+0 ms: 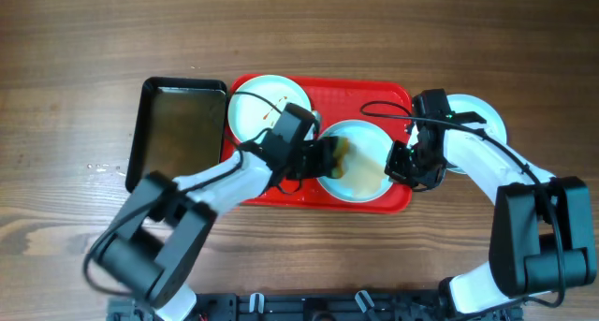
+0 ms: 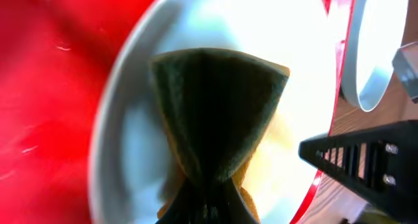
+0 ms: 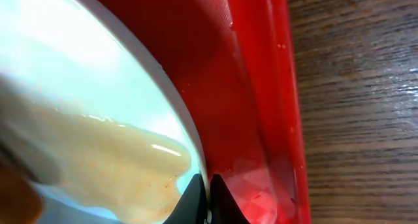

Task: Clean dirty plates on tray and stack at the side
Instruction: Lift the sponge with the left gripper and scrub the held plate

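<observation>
The sponge needs to go to the black rectangular tray (image 1: 190, 151). I will lift it with my left gripper, carry it left in the overhead view, lower it there and let go.
A red tray (image 1: 384, 94) holds two pale plates: one at the left (image 1: 257, 113), partly under my left arm, and one in the middle (image 1: 365, 148) smeared with beige-brown sauce. My left gripper (image 1: 329, 157) is shut on a green-and-yellow sponge (image 2: 215, 113) and carries it just above the middle plate (image 2: 130, 152). My right gripper (image 1: 404, 164) is shut on that plate's right rim (image 3: 186, 129), seen close in the right wrist view (image 3: 208, 201). A third plate (image 1: 487, 120) lies on the table right of the tray, partly under my right arm.
A black rectangular tray (image 1: 182, 124) sits against the red tray's left side. The wooden table (image 1: 75, 87) surrounds both. The red tray's rim (image 3: 284, 106) runs beside my right gripper.
</observation>
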